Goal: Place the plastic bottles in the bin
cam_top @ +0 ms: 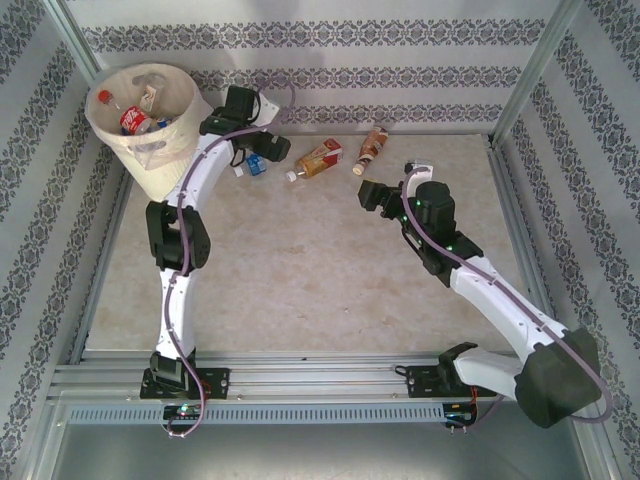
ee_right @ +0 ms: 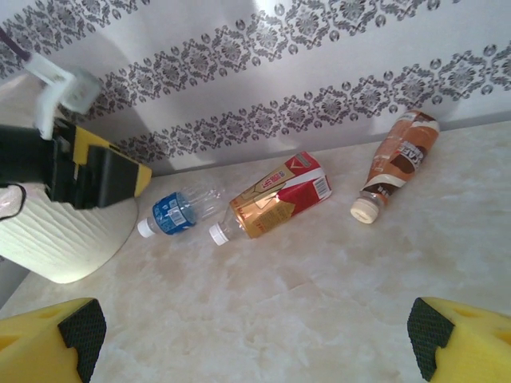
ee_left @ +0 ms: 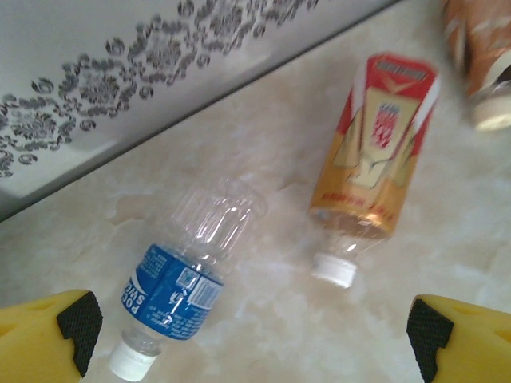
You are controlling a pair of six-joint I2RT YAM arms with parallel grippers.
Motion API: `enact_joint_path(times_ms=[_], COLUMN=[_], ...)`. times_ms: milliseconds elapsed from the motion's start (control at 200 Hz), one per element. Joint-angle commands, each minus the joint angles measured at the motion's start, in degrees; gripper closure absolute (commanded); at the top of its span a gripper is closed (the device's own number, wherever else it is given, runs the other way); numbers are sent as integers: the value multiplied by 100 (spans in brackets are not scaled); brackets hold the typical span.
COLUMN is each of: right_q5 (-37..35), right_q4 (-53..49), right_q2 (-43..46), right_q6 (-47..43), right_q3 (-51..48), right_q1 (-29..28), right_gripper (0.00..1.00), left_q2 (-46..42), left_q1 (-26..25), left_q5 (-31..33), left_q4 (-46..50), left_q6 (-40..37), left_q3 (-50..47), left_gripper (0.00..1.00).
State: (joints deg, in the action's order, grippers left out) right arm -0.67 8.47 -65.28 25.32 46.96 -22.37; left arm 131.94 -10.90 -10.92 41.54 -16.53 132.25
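The clear plastic bottle lies flat on the tabletop below, so next I will lower my left gripper with open fingers onto the blue label (cam_top: 255,163) (ee_left: 172,292) of that bottle.
The cream bin (cam_top: 140,165) stands at the far left corner with several bottles inside, one red-labelled (cam_top: 133,120). Three plastic bottles lie along the back wall: a blue-labelled one (cam_top: 253,166) (ee_left: 180,291) (ee_right: 176,211), a red-and-orange one (cam_top: 317,160) (ee_left: 375,171) (ee_right: 275,199) and a brown one (cam_top: 371,148) (ee_left: 483,56) (ee_right: 399,159). My left gripper (cam_top: 266,148) (ee_left: 251,331) hovers open just over the blue-labelled bottle, beside the bin (ee_right: 72,235). My right gripper (cam_top: 372,195) (ee_right: 251,335) is open over bare table, short of the bottles, facing them.
The patterned back wall (cam_top: 420,110) runs close behind the bottles. Metal frame posts (cam_top: 520,90) stand at the corners, and a rail (cam_top: 300,375) crosses the near edge. The marble tabletop (cam_top: 300,270) lies between the two arms.
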Motion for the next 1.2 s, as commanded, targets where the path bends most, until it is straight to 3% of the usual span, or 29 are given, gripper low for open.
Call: enact_joint_path(times_ms=[0, 275, 485, 884, 1194], right_q5=[-223, -318, -373, -444, -387], right_q4=[-55, -262, -283, -311, -306], right_q2=[226, 479, 477, 238, -11], right_q6=[-77, -286, -190, -104, -94], right_q3=[-147, -222, -249, -39, 120], right_q1=[62, 78, 77, 54, -12], right_gripper=[2, 2, 2, 2, 2], left_q2=[311, 1291, 1937, 2502, 2540], left_q1=[-39, -39, 109, 342, 343], left_q5=[537, 1262, 1134, 1005, 835], left_q4=[409, 606, 864, 851, 668], left_q6=[-774, -1744, -1923, -1805, -1595], left_q3=[350, 1182, 1840, 2156, 2183], left_gripper=[0, 0, 0, 0, 18])
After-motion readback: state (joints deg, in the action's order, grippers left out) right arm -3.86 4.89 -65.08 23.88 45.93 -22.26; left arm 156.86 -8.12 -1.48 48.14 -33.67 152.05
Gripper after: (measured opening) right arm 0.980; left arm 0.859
